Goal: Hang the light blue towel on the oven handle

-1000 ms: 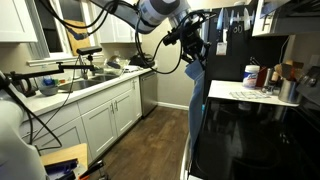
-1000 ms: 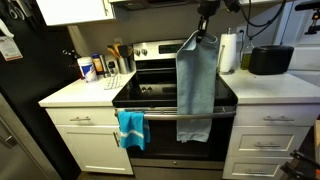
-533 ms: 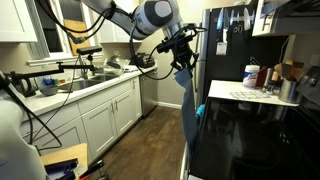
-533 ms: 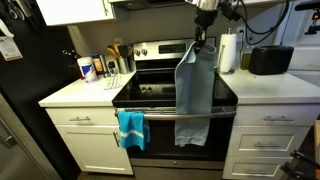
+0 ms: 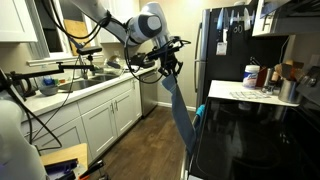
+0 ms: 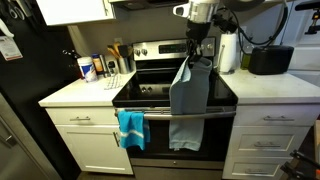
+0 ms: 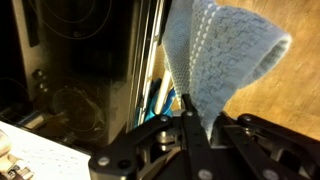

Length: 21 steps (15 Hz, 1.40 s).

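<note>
The open floor before the oven (image 5: 150, 140) (image 7: 270, 105) is below my gripper, and the towel already hangs over the oven handle. My gripper will next move down, away from the oven door, and release the towel.
The light blue towel (image 6: 188, 95) hangs from my gripper (image 6: 193, 55), pinched at one top corner. Its lower part drapes across the slim silver oven handle (image 6: 160, 114) and down the oven door. In an exterior view the towel (image 5: 178, 105) stretches at a slant from my gripper (image 5: 166, 68) down to the oven front. In the wrist view my gripper (image 7: 196, 113) is shut on the towel (image 7: 225, 50), with the cloth bunched between the fingers. The gripper stands out in front of the stove, above handle height.
A bright turquoise towel (image 6: 130, 127) hangs on the left end of the oven handle. The black glass cooktop (image 6: 150, 88) is behind. A black fridge (image 6: 18, 110) stands at left. Bottles (image 6: 92, 68), a paper towel roll (image 6: 228, 52) and a black appliance (image 6: 270, 60) are on the counters.
My gripper has moved away from the stove towards the room and a little lower, pulling the towel's top end outward; the towel now slants from the oven front to the gripper.
</note>
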### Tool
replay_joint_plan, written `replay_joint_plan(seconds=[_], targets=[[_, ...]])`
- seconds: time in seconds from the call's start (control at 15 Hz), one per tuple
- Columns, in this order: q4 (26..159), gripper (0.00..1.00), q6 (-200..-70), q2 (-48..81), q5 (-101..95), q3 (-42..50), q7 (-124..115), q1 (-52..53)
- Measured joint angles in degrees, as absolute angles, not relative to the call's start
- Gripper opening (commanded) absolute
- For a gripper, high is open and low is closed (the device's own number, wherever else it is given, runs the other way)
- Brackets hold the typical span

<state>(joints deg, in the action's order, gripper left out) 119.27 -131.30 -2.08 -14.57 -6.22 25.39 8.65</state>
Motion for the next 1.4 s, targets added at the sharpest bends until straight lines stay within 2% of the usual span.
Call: replay_joint_plan(seconds=[0.6,1.4], targets=[[117.8,0.02,-124.8,6.4,-13.6,-11.3,25.1,12.3],[105.7,0.02,-111.9,23.1,-22.9,-13.9,18.7,20.8]])
